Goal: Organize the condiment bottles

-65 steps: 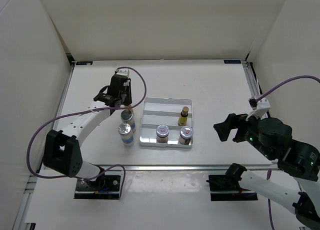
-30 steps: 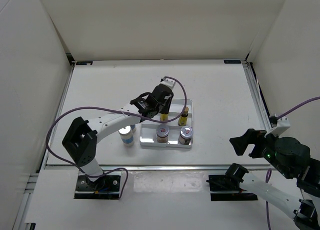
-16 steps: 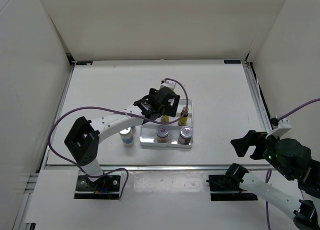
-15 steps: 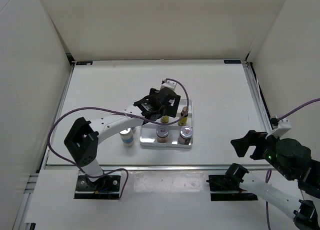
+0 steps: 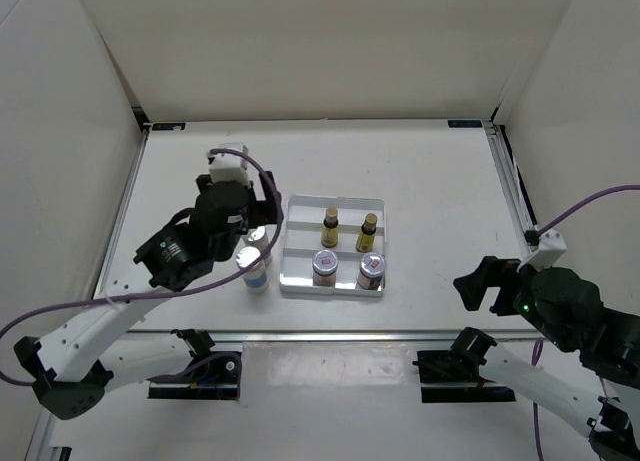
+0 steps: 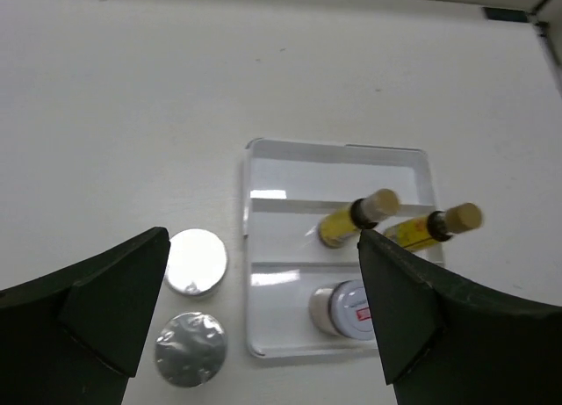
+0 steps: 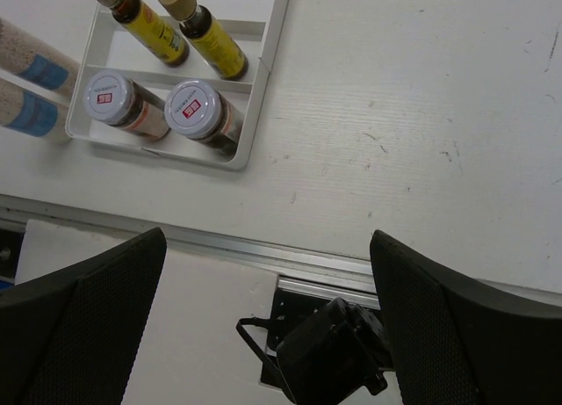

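My left gripper comes down from high above the bottles onto the back bottle's silver cap (image 5: 258, 234) next, since that cap stands well below its open fingers.
The white tray (image 5: 335, 203) holds two slim yellow bottles (image 5: 329, 227) (image 5: 368, 232) in its middle row and two red-marked jars (image 5: 326, 267) (image 5: 371, 271) in its front row. Two white-blue bottles (image 5: 254, 273) stand on the table just left of the tray, the back one partly hidden under my left arm. The left wrist view shows their silver caps (image 6: 197, 261) (image 6: 190, 349), the tray rim (image 6: 334, 150) and both yellow bottles (image 6: 356, 219). My left gripper (image 5: 262, 213) (image 6: 263, 335) hangs high above them, open and empty. At the near right my right gripper (image 5: 478, 283) (image 7: 272, 335) is open and empty.
A metal rail (image 7: 263, 256) runs along the table's near edge, with the arm bases (image 5: 195, 373) in front of it. White walls close the table on three sides. The right wrist view also shows the tray (image 7: 263, 80) and the white-blue bottles (image 7: 31, 71).
My left gripper opened and let go of the second yellow bottle in the tray's middle row, then rose and pulled back to the left. The right arm barely moved.
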